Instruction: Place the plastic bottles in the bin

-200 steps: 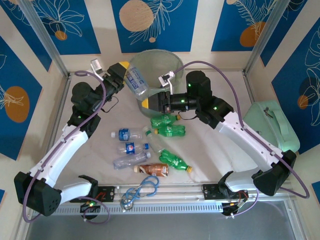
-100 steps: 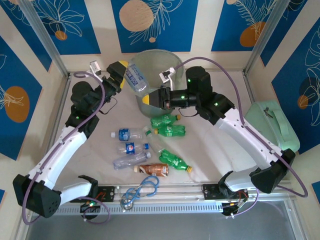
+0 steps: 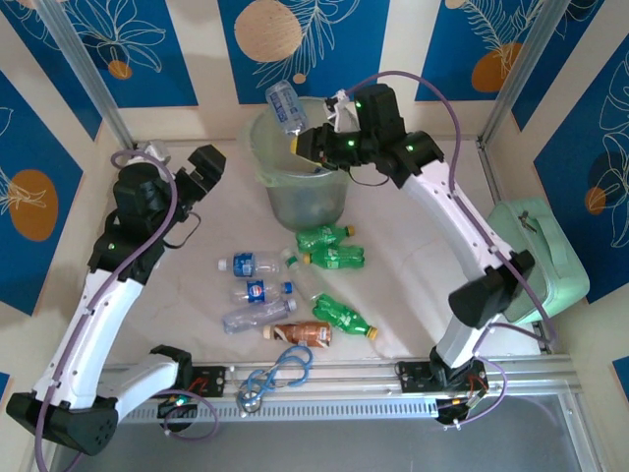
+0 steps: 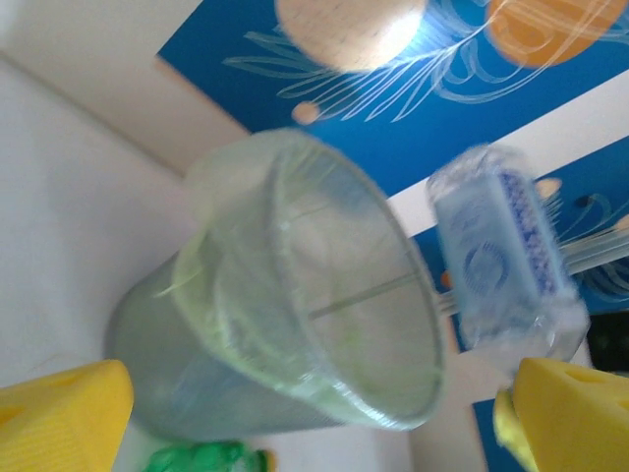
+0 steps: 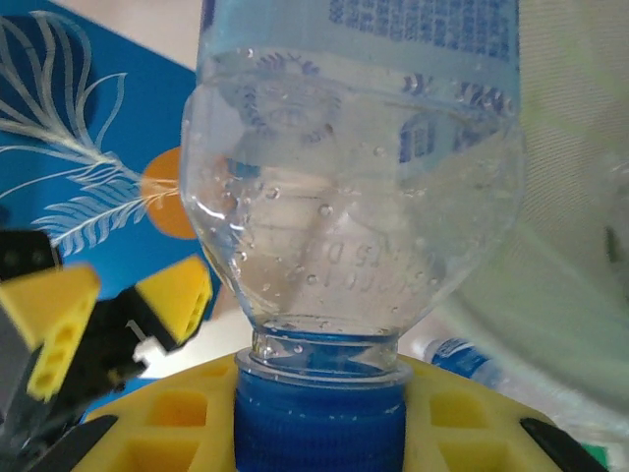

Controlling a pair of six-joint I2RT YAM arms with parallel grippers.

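Note:
The bottle still overhangs the bin's far rim. My right gripper next tips down toward the bin's opening (image 3: 274, 148) (image 5: 575, 167) below it, then releases the bottle's cap.
A clear bottle with a blue label (image 3: 284, 106) hangs tilted over the far left rim of the pale green bin (image 3: 307, 197). My right gripper (image 3: 308, 145) is shut on its blue cap (image 5: 319, 421), yellow fingers (image 5: 162, 425) on either side. My left gripper (image 3: 201, 167) stands open and empty to the left of the bin. In the left wrist view its yellow fingertips (image 4: 61, 418) frame the bin (image 4: 295, 295), with the held bottle (image 4: 501, 256) to the right. Several bottles lie in front of the bin: clear ones (image 3: 248, 264), green ones (image 3: 334, 258) and a brown one (image 3: 300, 333).
A blue-grey looped stethoscope (image 3: 275, 379) lies at the near table edge. The mint green case (image 3: 536, 246) stands at the right. A metal frame and patterned blue walls enclose the table. The right arm arches high over the bin's right side.
The left gripper opened, let go of the clear bottle and drew back to the left. The right gripper shut on the bottle's cap and carried it up over the bin's far rim.

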